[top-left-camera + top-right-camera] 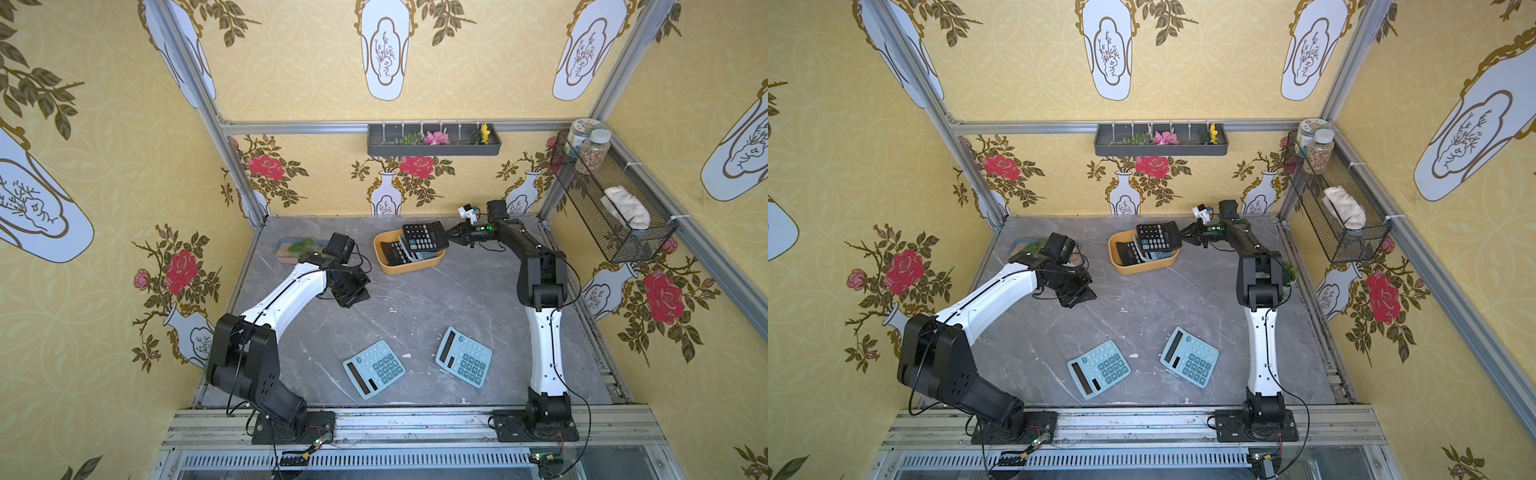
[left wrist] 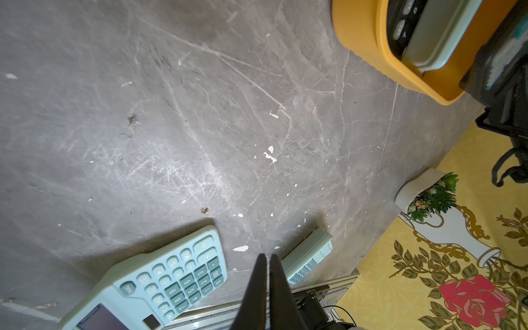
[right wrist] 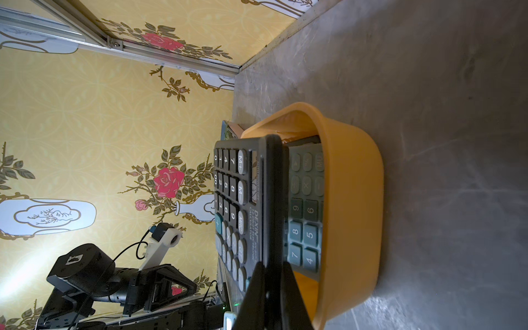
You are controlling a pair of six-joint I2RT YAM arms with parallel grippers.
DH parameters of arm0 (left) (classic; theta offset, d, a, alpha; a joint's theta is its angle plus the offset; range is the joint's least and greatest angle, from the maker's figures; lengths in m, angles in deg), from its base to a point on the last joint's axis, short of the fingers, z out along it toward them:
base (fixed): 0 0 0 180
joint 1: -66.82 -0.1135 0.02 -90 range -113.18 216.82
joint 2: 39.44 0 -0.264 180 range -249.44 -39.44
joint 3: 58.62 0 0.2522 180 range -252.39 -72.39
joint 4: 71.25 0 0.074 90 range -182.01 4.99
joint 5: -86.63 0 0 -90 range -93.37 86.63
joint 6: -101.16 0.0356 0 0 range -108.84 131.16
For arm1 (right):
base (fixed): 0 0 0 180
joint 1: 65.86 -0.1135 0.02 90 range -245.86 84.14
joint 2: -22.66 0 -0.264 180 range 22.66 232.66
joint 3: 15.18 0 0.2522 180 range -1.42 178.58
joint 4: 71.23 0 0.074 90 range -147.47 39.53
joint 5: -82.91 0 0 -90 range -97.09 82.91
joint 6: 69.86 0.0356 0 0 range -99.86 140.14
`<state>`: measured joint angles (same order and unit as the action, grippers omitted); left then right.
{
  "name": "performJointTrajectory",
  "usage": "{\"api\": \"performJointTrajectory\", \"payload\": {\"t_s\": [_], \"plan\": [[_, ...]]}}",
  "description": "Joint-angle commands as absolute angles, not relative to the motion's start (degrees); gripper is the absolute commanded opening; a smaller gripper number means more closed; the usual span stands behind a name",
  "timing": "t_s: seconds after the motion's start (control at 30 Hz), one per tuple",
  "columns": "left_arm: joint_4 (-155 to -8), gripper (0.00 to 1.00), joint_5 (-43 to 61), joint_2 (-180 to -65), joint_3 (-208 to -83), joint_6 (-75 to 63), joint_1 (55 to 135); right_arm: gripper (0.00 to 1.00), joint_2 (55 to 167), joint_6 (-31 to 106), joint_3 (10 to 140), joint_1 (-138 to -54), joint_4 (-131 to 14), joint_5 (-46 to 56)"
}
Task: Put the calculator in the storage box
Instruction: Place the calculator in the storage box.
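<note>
The right gripper lowers the black calculator onto the light blue calculator below it inside the storage box next and releases the black calculator's edge.
My right gripper (image 3: pixel 273 264) is shut on the edge of a black calculator (image 3: pixel 243 200) and holds it tilted just above the orange-yellow storage box (image 3: pixel 351 214). In both top views that calculator (image 1: pixel 422 237) (image 1: pixel 1154 237) hangs over the back right of the box (image 1: pixel 399 270) (image 1: pixel 1142 268), with the right gripper (image 1: pixel 446 236) at its right edge. A black calculator and a light blue one lie inside the box. Two more light blue calculators (image 1: pixel 374 369) (image 1: pixel 464 362) lie flat near the table's front. My left gripper (image 2: pixel 267 257) is shut and empty, left of the box (image 2: pixel 363 34) and above bare table.
A planter tray (image 1: pixel 291 249) lies at the back left behind the left arm. On the right wall hangs a black wire basket (image 1: pixel 615 199) with jars, and a grey shelf (image 1: pixel 434 141) hangs on the back wall. A small white plant pot (image 2: pixel 414 194) stands at the table's right edge.
</note>
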<state>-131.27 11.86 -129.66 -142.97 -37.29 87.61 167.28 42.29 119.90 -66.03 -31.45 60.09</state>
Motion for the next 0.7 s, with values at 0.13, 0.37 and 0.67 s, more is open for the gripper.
{"api": "performJointTrajectory", "payload": {"t_s": [0.13,0.37,0.67], "plan": [[-130.89,0.09,12.72,-130.26,-142.92,-37.02,87.52,0.00,170.02,37.91,125.64,-66.61,-25.73,58.73],[-131.01,0.09,12.85,-130.35,-142.83,-36.91,87.55,0.00,171.63,35.56,127.29,-67.09,-21.82,56.82],[-130.89,0.09,13.12,-130.59,-142.70,-36.73,87.56,0.09,172.21,33.45,128.52,-67.16,-18.47,54.02]]}}
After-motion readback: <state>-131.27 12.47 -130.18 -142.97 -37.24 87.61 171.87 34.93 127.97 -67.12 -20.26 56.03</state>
